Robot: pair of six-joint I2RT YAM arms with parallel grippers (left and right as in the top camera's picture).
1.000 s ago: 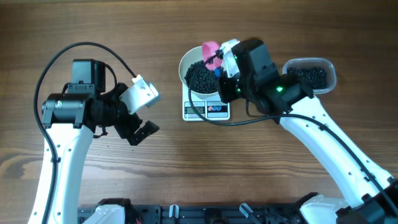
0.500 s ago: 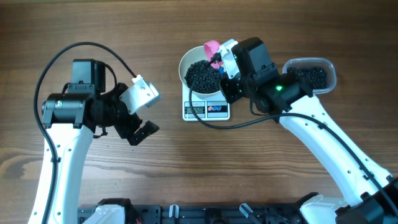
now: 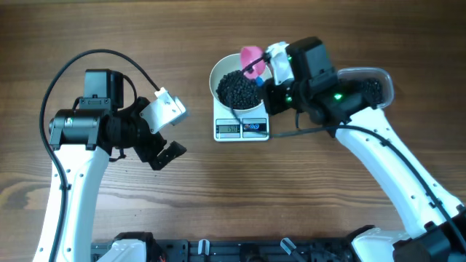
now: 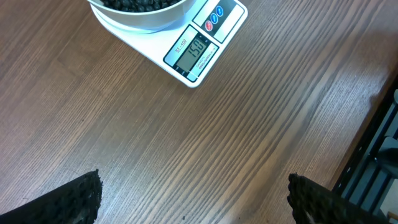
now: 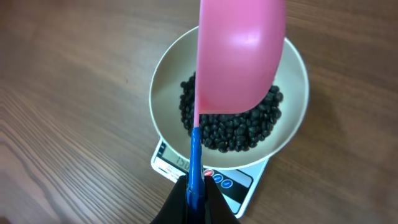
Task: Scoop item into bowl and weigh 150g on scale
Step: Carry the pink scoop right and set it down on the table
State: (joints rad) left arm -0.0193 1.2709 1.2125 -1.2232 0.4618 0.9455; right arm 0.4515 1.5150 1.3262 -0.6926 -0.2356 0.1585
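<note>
The robot's right gripper moves back next, lowers the scoop [image 5: 239,53] onto the bare wood beside the scale and releases it, since the scale shows the target weight.
The white bowl [image 3: 218,75] stands on the small white scale [image 3: 242,129], and a heap of black beads, the item [image 3: 237,87], lies in it. My right gripper [image 3: 266,78] is shut on the blue handle [image 5: 194,158] of a pink scoop [image 5: 239,53]. The scoop hangs over the bowl's [image 5: 292,118] far right side, above the beads [image 5: 230,127]; no beads show on its pink face. The scale's display [image 4: 194,51] is lit. Left of the scale, my left gripper [image 3: 166,156] hovers open over bare wood, its fingertips [image 4: 81,199] wide apart.
A clear plastic tub [image 3: 373,81] with more black beads sits at the right, partly hidden under my right arm. The table's front edge with a black rail [image 3: 218,247] runs along the bottom.
My right arm has shifted to the right, drawing the scoop slightly right and toward the bowl's far rim. The left arm has not moved.
</note>
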